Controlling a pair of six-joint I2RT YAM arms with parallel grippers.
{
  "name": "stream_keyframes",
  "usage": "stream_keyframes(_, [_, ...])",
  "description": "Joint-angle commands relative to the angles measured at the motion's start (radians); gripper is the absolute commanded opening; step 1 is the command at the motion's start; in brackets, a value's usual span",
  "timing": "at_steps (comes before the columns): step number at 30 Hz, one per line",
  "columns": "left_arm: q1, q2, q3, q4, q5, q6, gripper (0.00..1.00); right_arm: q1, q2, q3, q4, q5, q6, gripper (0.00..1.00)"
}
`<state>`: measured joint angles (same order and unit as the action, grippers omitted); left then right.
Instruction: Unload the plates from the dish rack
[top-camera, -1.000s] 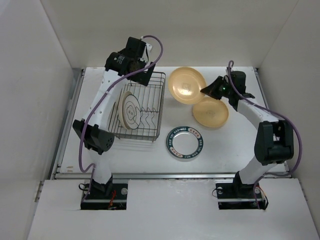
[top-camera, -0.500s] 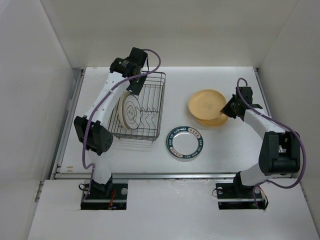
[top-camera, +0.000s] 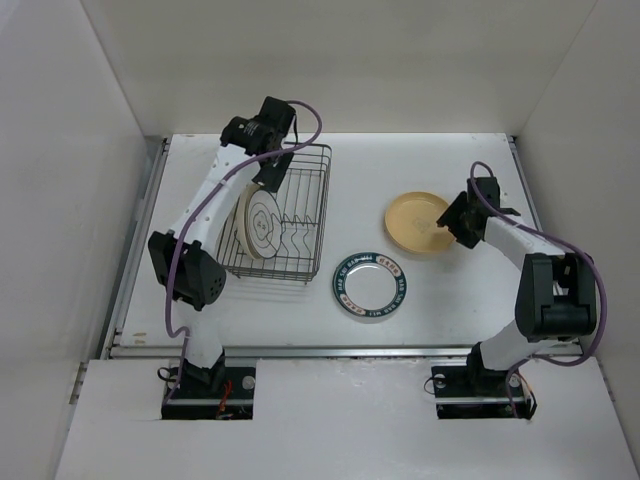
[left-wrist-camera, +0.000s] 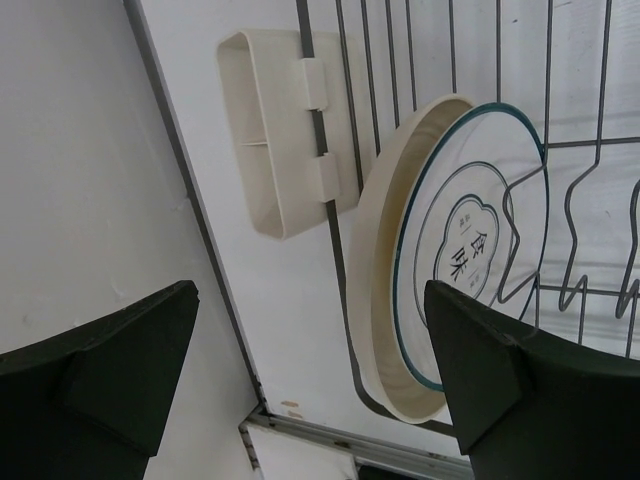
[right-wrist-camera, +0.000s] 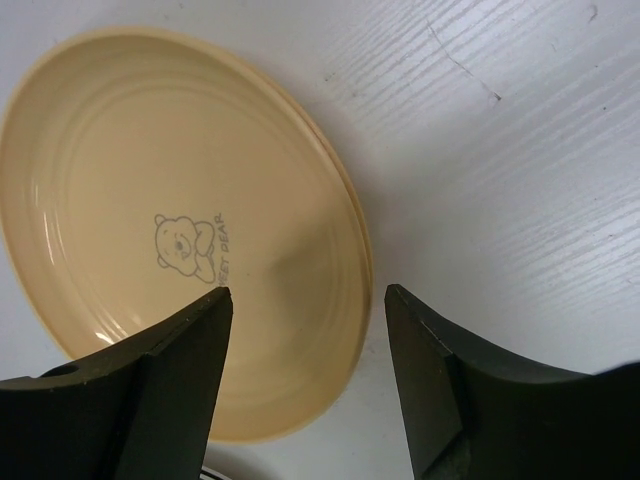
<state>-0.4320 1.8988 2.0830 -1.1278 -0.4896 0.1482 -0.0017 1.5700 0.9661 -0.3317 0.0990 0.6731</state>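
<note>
My left gripper is above the cream plate's rim (top-camera: 241, 235) (left-wrist-camera: 363, 320). It should lower its fingers next, one on each side of that rim, with one going into the open gap between the cream plate's rim and the white plate.
The dish rack (top-camera: 306, 182) stands at the left of the table. At its left end a white ringed plate (top-camera: 263, 224) stands on edge against a cream plate (left-wrist-camera: 378, 290). My left gripper (top-camera: 268, 177) hovers open above these two, its jaws wide apart and touching nothing. In the left wrist view the white plate (left-wrist-camera: 470, 250) shows a teal rim. Two tan plates (top-camera: 420, 222) lie stacked on the table at the right. My right gripper (top-camera: 452, 222) is open at their right edge, its jaws either side of the top plate's (right-wrist-camera: 170, 220) rim without gripping it.
A white plate with a dark teal rim (top-camera: 369, 285) lies flat in front of the rack's right corner. A cream caddy (left-wrist-camera: 275, 130) hangs on the rack's outer side. White walls enclose the table on three sides.
My right gripper brought the tan plate down onto the other tan plate, then opened and let it go. My left gripper dropped closer to the rack's plates.
</note>
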Motion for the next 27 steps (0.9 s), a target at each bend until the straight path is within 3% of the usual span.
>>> stream_keyframes(1, [0.001, -0.055, -0.024, -0.024, 0.014, -0.004, 0.94, -0.006, -0.024, -0.01, -0.006, 0.033, -0.012, 0.69])
stream_keyframes(3, [0.001, -0.055, -0.024, -0.024, 0.028, -0.004, 0.92, -0.006, -0.057, -0.021, -0.006, 0.022, -0.012, 0.69])
stream_keyframes(10, [-0.039, -0.064, -0.081, -0.014, 0.027, -0.004, 0.62, -0.006, -0.111, -0.03, -0.004, 0.013, -0.04, 0.67])
stream_keyframes(16, [-0.039, -0.064, -0.115, 0.006, -0.067, -0.013, 0.55, -0.006, -0.169, -0.053, -0.004, 0.013, -0.04, 0.67])
stream_keyframes(21, [-0.039, -0.046, -0.147, 0.006, -0.159, -0.038, 0.42, -0.006, -0.208, -0.081, -0.004, 0.013, -0.049, 0.67])
stream_keyframes(27, [-0.048, -0.046, -0.138, 0.016, -0.178, -0.038, 0.39, -0.006, -0.217, -0.09, -0.004, 0.013, -0.049, 0.67])
